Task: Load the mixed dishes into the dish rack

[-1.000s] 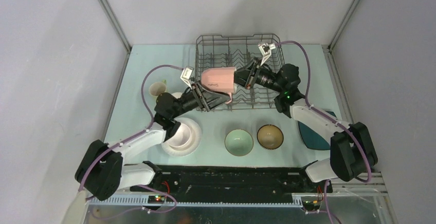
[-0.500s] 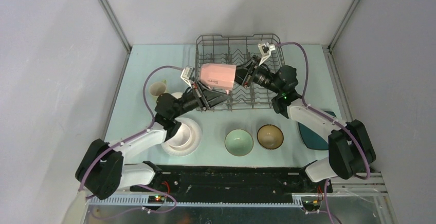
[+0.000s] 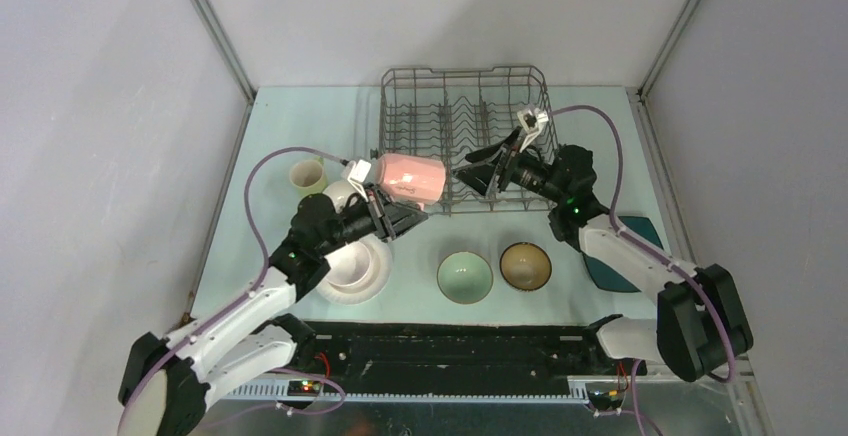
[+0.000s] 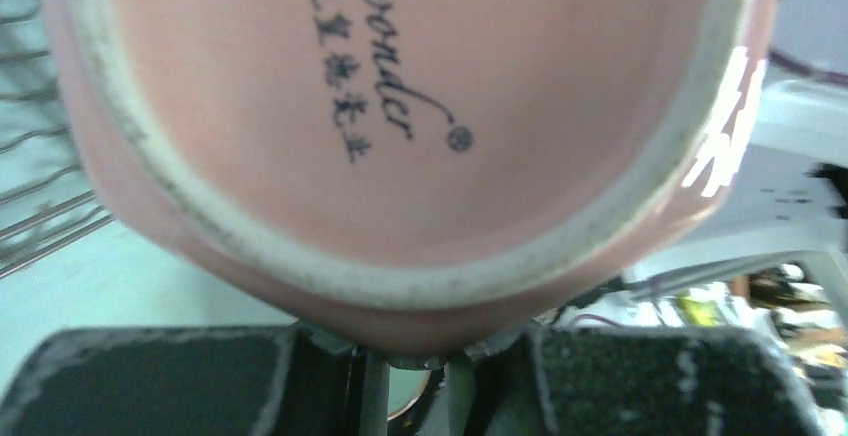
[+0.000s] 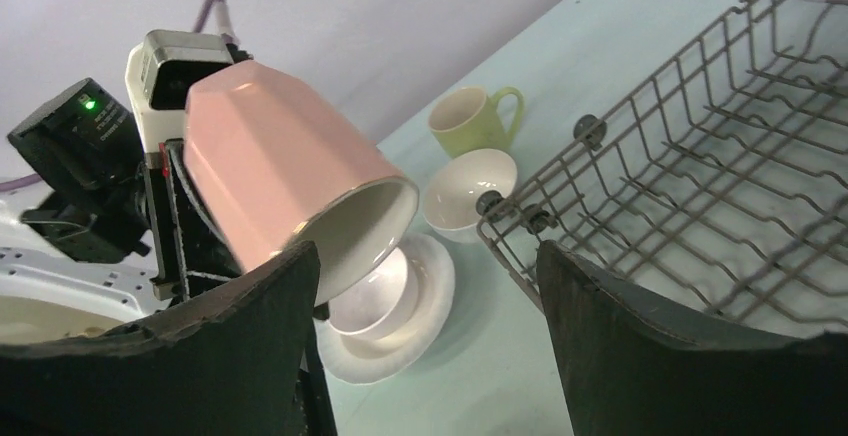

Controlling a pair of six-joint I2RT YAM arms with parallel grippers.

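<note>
My left gripper swings the pink mug (image 3: 408, 178) outward next and turns its opening down. It then lowers the mug to the rack's empty far corner nearer the yellow-green mug and releases it.
My left gripper (image 3: 396, 216) is shut on the pink mug (image 3: 408, 178), which hangs tilted on its side over the dish rack's (image 3: 462, 106) front left corner. The mug's base (image 4: 400, 106) fills the left wrist view above the left gripper (image 4: 410, 381). My right gripper (image 3: 480, 170) stands open and empty over the rack's front edge, apart from the mug (image 5: 280, 171), whose mouth faces it. The right gripper (image 5: 430, 296) looks past the rack (image 5: 720, 156), which has no dishes in it.
A yellow-green mug (image 3: 306, 173) and a white bowl (image 3: 342, 192) stand left of the rack. A white bowl (image 3: 350, 262) sits on the white plate (image 3: 378, 284). The pale green bowl (image 3: 464, 276), brown bowl (image 3: 525, 265) and teal plate (image 3: 605, 268) lie near the front.
The left gripper closed on the pink mug, the right gripper let go of it and drew back to the right. The left arm carried the mug a little left and nearer, to over the rack's front left corner.
</note>
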